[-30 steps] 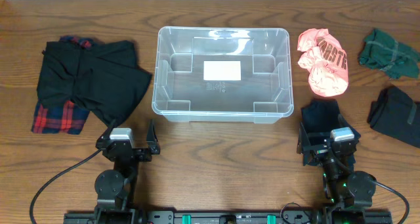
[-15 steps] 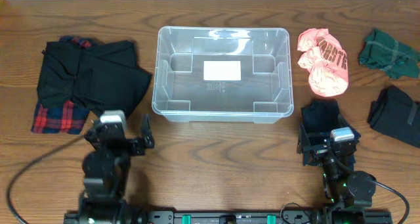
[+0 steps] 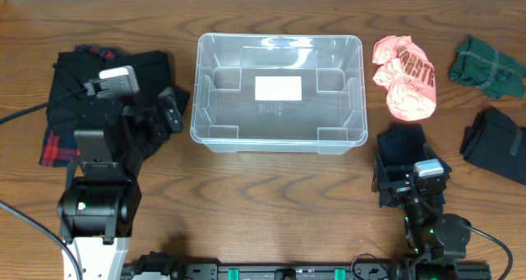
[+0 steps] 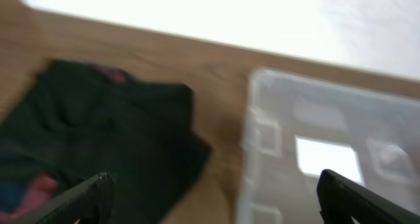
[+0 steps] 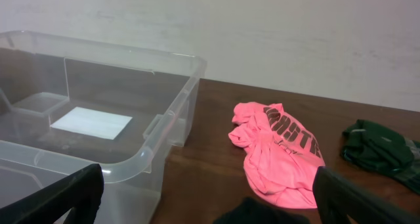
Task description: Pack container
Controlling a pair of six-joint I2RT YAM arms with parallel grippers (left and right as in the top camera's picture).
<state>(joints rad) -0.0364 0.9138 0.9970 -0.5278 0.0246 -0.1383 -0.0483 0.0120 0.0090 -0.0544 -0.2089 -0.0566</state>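
The black garment lies on top, so my left gripper needs to turn and go down next, away from the container, onto the black garment's edge by the red plaid [image 3: 62,130] [image 4: 55,173].
The clear container [image 3: 279,39] stands at the table's middle back, with nothing in it but its white label [image 3: 278,88]. It also shows in the left wrist view [image 4: 259,138] and the right wrist view [image 5: 157,129]. My left gripper [image 3: 130,116] is open and empty, raised over a black garment [image 3: 107,95] that lies on red plaid cloth [image 3: 74,149], left of the container. The left wrist view is blurred; the left gripper [image 4: 213,191] shows the black garment [image 4: 98,132] below. My right gripper [image 3: 411,181] is open and empty, low by a small black cloth [image 3: 403,140].
A pink shirt [image 3: 405,79] lies right of the container and shows in the right wrist view [image 5: 279,155]. A green garment [image 3: 486,66] lies at the far right back, and another black garment [image 3: 497,144] in front of it. Bare wood lies in front of the container.
My left arm has risen from the front edge and swung back and left, over the black garment. The right arm and all the clothes have stayed put.
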